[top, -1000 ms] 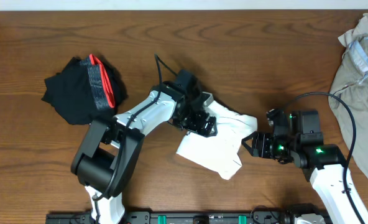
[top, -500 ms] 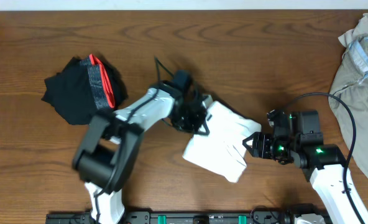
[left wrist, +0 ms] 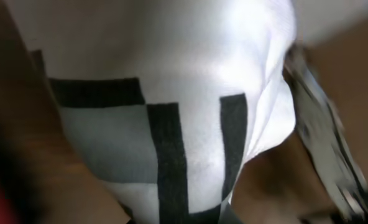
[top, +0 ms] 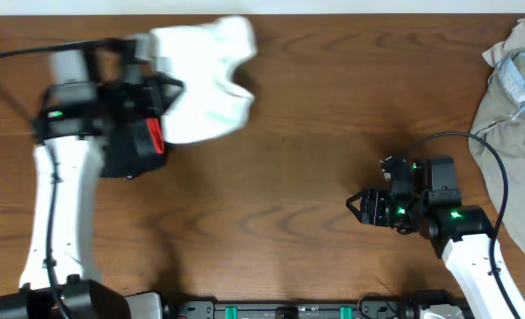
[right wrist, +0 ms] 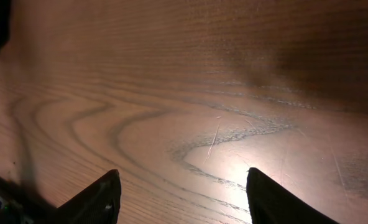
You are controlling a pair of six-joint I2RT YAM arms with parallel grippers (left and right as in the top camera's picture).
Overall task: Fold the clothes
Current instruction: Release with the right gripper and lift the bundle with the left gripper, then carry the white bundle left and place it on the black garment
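Note:
My left gripper next moves down to the left in the overhead view and releases the T-shirt point(top: 202, 78) onto the black garment point(top: 129, 158), which lies below on that side.
The white T-shirt point(top: 202, 78) hangs bunched and blurred over the table's far left, with my left gripper point(top: 163, 90) shut on it. In the left wrist view the T-shirt point(left wrist: 190, 56) fills the frame, showing a black and grey print, and hides the fingers. The black garment point(top: 129, 158) with its red band point(top: 153, 133) lies under the left arm, mostly covered by it. My right gripper point(top: 356, 206) stands open low over bare wood at the right, fingers apart with nothing between them point(right wrist: 181, 177).
A khaki-beige garment point(top: 515, 115) is heaped at the right edge, running off the table view. A black cable point(top: 489, 168) loops behind the right arm. The table's front rail point(top: 298, 310) runs along the near edge.
My left arm has swung from the table's middle to the far left, carrying the white T-shirt up and away with it. The right arm has stayed put.

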